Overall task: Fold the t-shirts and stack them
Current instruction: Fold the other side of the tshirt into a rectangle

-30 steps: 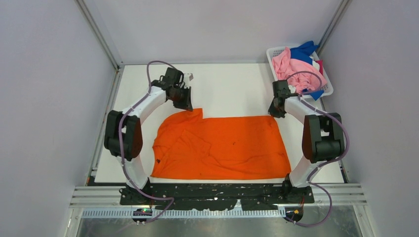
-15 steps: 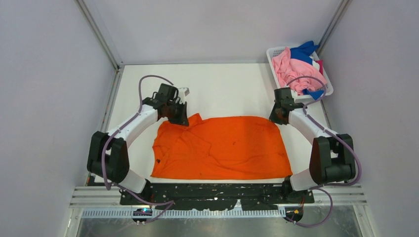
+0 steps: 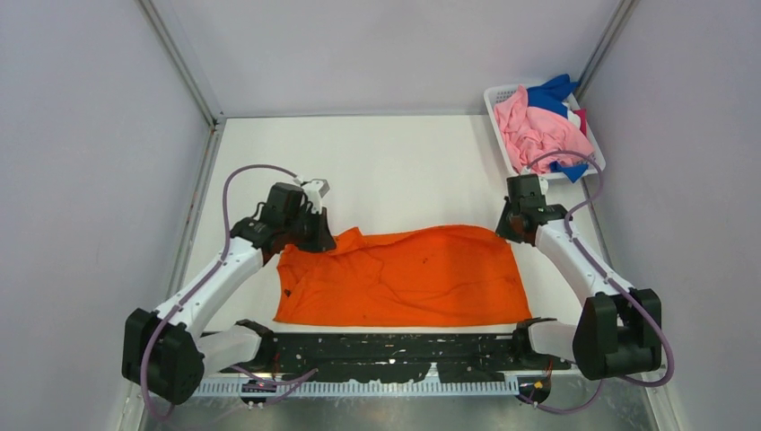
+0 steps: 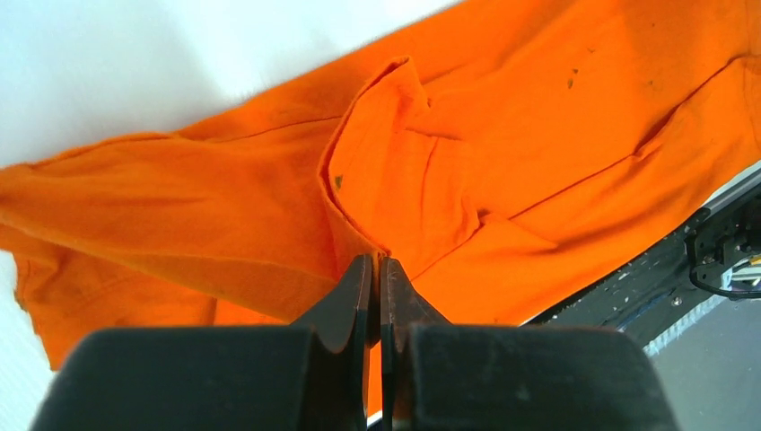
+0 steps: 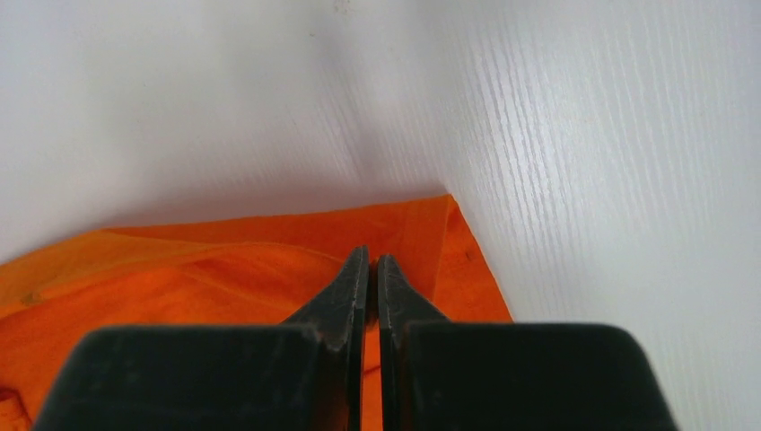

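My left gripper is holding the shirt's far corner and needs to pull it back, go down and let go of it, because the fold falls short and the shirt's near edge (image 3: 318, 318) is below the gripper and back from it.
The orange t-shirt (image 3: 404, 278) lies spread on the white table near the front edge, its far edge lifted and drawn toward the front. My left gripper (image 3: 323, 241) is shut on the shirt's far left corner; the left wrist view shows the jaws pinching a fold of orange cloth (image 4: 395, 180). My right gripper (image 3: 504, 232) is shut on the far right corner, and the cloth (image 5: 269, 260) shows around the closed jaws. Pink (image 3: 534, 126), blue (image 3: 549, 92) and magenta (image 3: 581, 118) shirts lie piled in the basket.
A white mesh basket (image 3: 496, 97) stands at the table's far right corner. Bare white tabletop (image 3: 404, 171) lies behind the shirt. Grey walls enclose the table on three sides. The black base rail (image 3: 395, 346) runs along the near edge.
Both grippers have pulled the shirt's far edge toward the front, so the shirt now covers less depth. Both arms have drawn back and risen.
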Controlling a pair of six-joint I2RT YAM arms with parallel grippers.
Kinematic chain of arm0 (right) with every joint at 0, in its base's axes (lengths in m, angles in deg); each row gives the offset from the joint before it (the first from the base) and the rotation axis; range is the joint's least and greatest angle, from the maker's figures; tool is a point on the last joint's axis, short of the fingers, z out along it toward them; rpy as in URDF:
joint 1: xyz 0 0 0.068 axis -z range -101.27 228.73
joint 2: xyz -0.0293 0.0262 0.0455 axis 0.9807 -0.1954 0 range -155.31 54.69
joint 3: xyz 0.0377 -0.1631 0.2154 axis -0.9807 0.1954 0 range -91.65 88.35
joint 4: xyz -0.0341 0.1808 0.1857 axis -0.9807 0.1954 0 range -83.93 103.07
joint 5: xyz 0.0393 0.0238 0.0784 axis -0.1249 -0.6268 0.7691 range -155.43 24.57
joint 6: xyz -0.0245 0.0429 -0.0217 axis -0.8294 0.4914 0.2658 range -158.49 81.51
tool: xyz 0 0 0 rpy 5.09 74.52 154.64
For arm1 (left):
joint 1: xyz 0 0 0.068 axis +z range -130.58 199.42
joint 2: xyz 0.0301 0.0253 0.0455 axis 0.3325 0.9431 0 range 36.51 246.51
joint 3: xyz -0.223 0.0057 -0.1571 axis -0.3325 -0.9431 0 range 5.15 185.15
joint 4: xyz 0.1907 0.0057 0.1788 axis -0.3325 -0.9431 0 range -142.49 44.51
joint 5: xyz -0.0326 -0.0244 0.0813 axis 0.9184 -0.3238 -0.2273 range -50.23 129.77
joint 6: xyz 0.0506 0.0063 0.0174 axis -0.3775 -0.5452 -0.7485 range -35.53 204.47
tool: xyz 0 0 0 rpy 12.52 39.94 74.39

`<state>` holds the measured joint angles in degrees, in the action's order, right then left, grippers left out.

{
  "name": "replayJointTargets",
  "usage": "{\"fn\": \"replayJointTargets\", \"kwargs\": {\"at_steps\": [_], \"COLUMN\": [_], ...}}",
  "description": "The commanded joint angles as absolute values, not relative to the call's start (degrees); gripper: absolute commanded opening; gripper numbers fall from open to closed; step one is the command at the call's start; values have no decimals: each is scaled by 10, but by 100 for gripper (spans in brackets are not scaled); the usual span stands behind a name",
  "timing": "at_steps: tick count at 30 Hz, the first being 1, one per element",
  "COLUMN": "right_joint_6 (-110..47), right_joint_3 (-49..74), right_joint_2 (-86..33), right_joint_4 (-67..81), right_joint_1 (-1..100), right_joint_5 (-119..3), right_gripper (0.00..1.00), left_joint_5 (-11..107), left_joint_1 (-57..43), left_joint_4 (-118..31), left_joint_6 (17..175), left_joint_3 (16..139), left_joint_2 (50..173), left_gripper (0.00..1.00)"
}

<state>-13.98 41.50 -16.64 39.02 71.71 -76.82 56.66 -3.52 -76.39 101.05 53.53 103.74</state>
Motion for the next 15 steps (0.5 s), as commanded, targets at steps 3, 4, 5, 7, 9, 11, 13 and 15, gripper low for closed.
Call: {"fn": "replayJointTargets", "kwargs": {"at_steps": [3, 4, 5, 7, 9, 11, 13, 15], "right_joint_6": [-158, -158, -158, -159, -162, -163, -164, -164], "right_joint_3": [429, 431, 432, 432, 431, 430, 430, 429], "right_joint_2": [-113, -108, -99, -87, -79, -77, -76, -77], "right_joint_4": [436, 440, 446, 458, 469, 475, 478, 479], "right_joint_1": [715, 715, 715, 715, 715, 715, 715, 715], "right_joint_5": [-765, -764, -763, -762, -763, -764, -762, -756], "right_gripper": [5, 5, 5, 5, 5, 5, 6, 5], "left_joint_5": [549, 546, 544, 539, 535, 531, 528, 529], "left_joint_1": [-46, -48, -49, -50, -54, -57, -59, -62], "left_joint_4": [-740, -741, -743, -750, -756, -760, -765, -774], "left_joint_6": [1055, 1061, 1066, 1078, 1090, 1102, 1110, 1120], "left_joint_3": [491, 485, 479, 469, 458, 448, 440, 439], "left_joint_2": [949, 938, 928, 908, 886, 864, 841, 826], "left_gripper": [0, 0, 0, 0, 0, 0, 0, 0]}}
